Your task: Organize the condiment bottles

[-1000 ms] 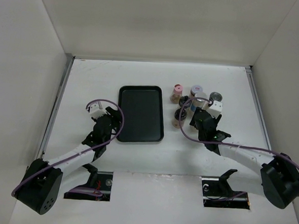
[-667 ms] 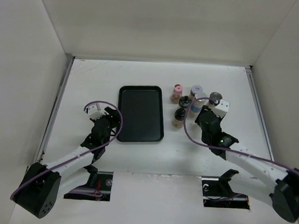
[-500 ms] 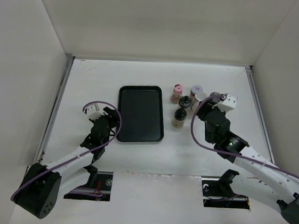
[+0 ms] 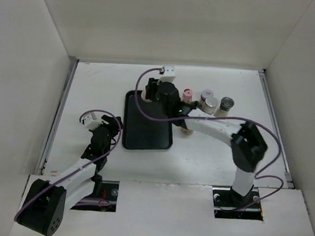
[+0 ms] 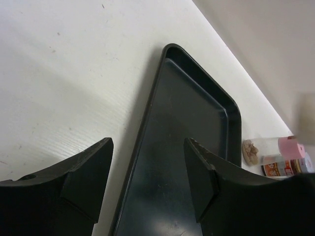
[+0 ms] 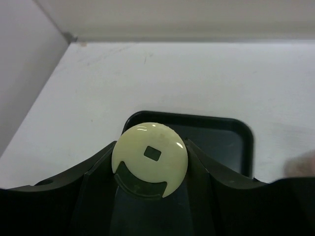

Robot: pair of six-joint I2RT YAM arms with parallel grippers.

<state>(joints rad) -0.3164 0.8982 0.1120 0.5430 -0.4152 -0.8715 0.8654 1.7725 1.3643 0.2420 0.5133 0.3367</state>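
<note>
The tray's far corner (image 4: 133, 104) is empty, so my right gripper will next go left in the top view and down there to release the cream-capped bottle.
My right gripper (image 4: 148, 94) reaches across to the far left corner of the black tray (image 4: 145, 138). In the right wrist view it (image 6: 150, 169) is shut on a condiment bottle with a cream cap (image 6: 150, 156), held over that corner of the tray (image 6: 221, 140). Four more bottles stand right of the tray: a pink-capped one (image 4: 188, 93), a lavender-capped one, a silver-capped one (image 4: 207, 99) and a grey-capped one (image 4: 226, 104). Another (image 4: 186, 131) is partly hidden under the right arm. My left gripper (image 4: 110, 129) is open and empty at the tray's left edge (image 5: 142, 147). The pink-capped bottle also shows in the left wrist view (image 5: 288, 146).
White walls enclose the table on the left, back and right. The right arm lies diagonally over the tray's right side and the space in front of the bottles. The tray's inside (image 5: 192, 147) holds nothing else that I can see.
The right arm swung from the bottle cluster on the right across to the tray's far left corner, carrying the cream-capped bottle. The left gripper drew back slightly to the left.
</note>
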